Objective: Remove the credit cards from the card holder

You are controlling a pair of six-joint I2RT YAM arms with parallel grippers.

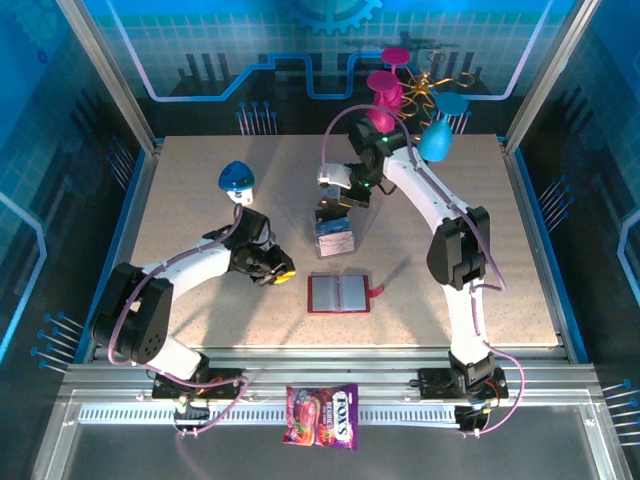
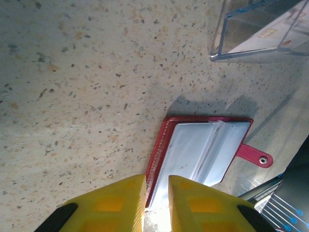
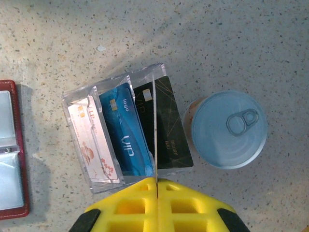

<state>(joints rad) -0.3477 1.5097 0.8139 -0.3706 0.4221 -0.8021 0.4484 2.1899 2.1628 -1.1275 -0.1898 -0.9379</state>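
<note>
My right gripper moves down toward the clear box point(image 3: 77, 104) next, then releases the thin card there to get it into the dark card's section point(image 3: 163, 123).
The red card holder point(image 1: 340, 293) lies open and flat on the table, its grey see-through pockets point(image 2: 203, 150) facing up and its snap tab point(image 2: 255, 155) to one side. My left gripper point(image 1: 282, 272) hovers at its left edge, the yellow fingers point(image 2: 111, 203) a narrow gap apart, and the holder's corner shows in that gap. My right gripper point(image 3: 157, 180) is shut on a thin card point(image 3: 155, 125) seen edge-on. It holds the card over a clear plastic box point(image 3: 77, 104) where a white, a blue point(image 3: 123, 135) and a dark credit card point(image 3: 171, 130) stand.
A blue-topped can point(image 3: 229, 129) stands right beside the clear box point(image 1: 335, 238). A blue domed object point(image 1: 236, 178) sits at the back left, and pink and blue items point(image 1: 385, 95) at the back. A candy packet point(image 1: 322, 415) lies on the front rail.
</note>
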